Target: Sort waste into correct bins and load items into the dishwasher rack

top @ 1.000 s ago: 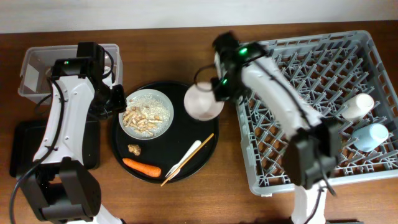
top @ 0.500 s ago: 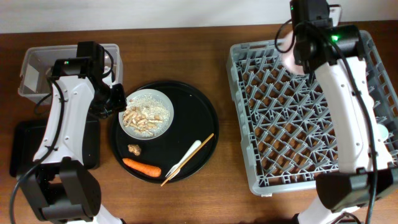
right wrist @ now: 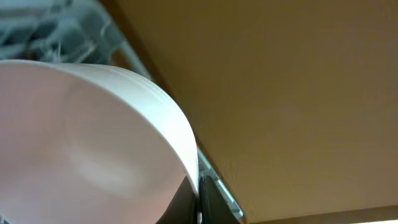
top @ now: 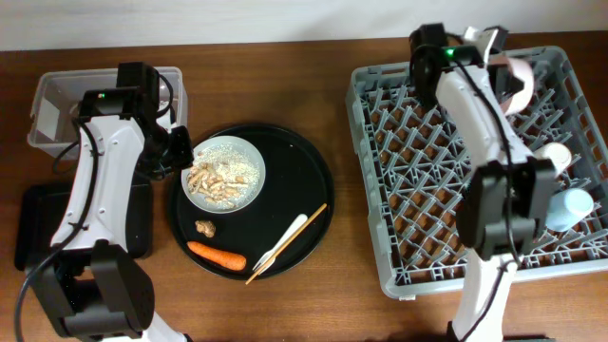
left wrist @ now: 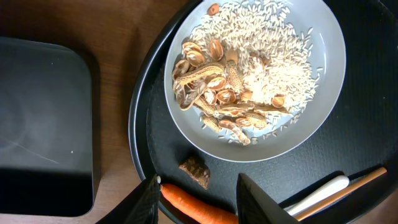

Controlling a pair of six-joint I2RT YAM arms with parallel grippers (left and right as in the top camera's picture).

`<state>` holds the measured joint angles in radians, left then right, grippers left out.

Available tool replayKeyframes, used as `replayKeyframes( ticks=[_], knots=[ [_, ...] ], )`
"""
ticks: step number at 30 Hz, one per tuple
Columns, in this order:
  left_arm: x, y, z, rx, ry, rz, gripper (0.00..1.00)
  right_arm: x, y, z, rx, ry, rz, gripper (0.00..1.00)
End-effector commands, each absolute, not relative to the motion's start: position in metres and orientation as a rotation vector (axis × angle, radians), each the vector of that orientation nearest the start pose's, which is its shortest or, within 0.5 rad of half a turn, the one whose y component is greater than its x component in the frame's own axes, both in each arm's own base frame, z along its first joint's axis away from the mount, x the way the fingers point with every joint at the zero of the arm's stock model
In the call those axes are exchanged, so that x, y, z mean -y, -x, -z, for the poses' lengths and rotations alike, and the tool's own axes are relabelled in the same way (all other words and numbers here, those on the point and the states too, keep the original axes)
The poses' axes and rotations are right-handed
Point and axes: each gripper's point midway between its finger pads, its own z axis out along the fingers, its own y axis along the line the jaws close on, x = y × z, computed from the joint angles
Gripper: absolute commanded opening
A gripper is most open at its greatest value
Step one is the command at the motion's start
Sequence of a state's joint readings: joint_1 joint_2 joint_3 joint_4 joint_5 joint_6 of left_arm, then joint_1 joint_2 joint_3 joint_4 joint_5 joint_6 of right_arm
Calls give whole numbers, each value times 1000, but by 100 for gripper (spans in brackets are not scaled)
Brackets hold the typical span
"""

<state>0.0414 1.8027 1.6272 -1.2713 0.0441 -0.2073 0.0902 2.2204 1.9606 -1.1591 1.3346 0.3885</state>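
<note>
I will move my right gripper to the left in the overhead view and down and release the bowl [top: 519,80], because the rack's empty back slots are below the gripper on that side.
My left gripper [top: 179,152] is open and empty at the left rim of the white plate [top: 224,173], which holds rice-like scraps [left wrist: 273,56] and brown peels. In the left wrist view its jaws [left wrist: 198,186] straddle the orange carrot [left wrist: 199,210] just below the brown lump [left wrist: 194,170]. My right gripper [top: 498,65] is shut on the rim of the pale pink bowl [top: 519,80], held tilted above the back of the grey rack [top: 427,190]. The bowl fills the lower left of the right wrist view [right wrist: 93,137], pinched at its edge by the gripper [right wrist: 198,202]. No wrapper or tissue shows.
The plate, carrot [top: 217,256], lump [top: 203,227], a white utensil [top: 281,242] and a chopstick lie on the round black tray [top: 313,180]. The clear tub [top: 57,109] and the flat black tray [top: 38,223] stand at the left. A cream cup [top: 549,160] and a blue cup [top: 568,207] lie in the rack's right side.
My right arm lifted the pink bowl off the round tray's edge and carried it over the rack's back edge, now further right. The left arm has not moved.
</note>
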Motion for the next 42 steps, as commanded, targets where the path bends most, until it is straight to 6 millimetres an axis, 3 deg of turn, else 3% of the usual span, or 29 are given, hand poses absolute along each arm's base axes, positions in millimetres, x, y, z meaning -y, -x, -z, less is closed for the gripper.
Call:
replayKeyframes(
  ticks=[1, 8, 13, 19, 20, 22, 23, 26, 27, 28, 29, 32, 37, 42],
  knots=[
    [-10, -365, -145, -2984, 399, 74, 40, 121, -466, -190, -2140, -405, 1685, 4],
    [-10, -369, -145, -2966, 395, 76, 40, 93, -466, -148, -2340, -339, 1510, 4],
    [-10, -370, -146, -2962, 395, 76, 40, 76, -461, -136, -2428, -278, 1455, 4],
    [-10, -372, -146, -2956, 394, 77, 40, 42, -445, -113, -2624, -173, 1318, 5],
    [-10, -372, -146, -2956, 394, 77, 40, 39, -443, -111, -2645, -166, 1298, 9],
    [-10, -372, -146, -2956, 394, 77, 40, 31, -438, -110, -2688, -151, 1257, 28],
    [-10, -372, -146, -2956, 394, 77, 40, 29, -436, -109, -2705, -151, 1235, 43],
    [-10, -372, -146, -2956, 394, 77, 40, 23, -429, -121, -2727, -196, 1157, 79],
    [-10, -372, -146, -2956, 394, 78, 40, 19, -426, -126, -2744, -208, 1107, 81],
    [-10, -372, -146, -2956, 394, 77, 41, 15, -424, -132, -2758, -226, 1039, 96],
    [-10, -372, -146, -2957, 394, 77, 44, 9, -420, -143, -2765, -253, 943, 99],
    [-10, -370, -146, -2963, 395, 76, 44, 0, -415, -169, -2753, -299, 775, 99],
    [-10, -368, -145, -2971, 396, 75, 44, -13, -399, -216, -2746, -413, 322, 99],
    [-1, -370, -146, -2969, 384, 135, 50, -64, -366, -225, -2915, -29, -313, 99]
  ],
)
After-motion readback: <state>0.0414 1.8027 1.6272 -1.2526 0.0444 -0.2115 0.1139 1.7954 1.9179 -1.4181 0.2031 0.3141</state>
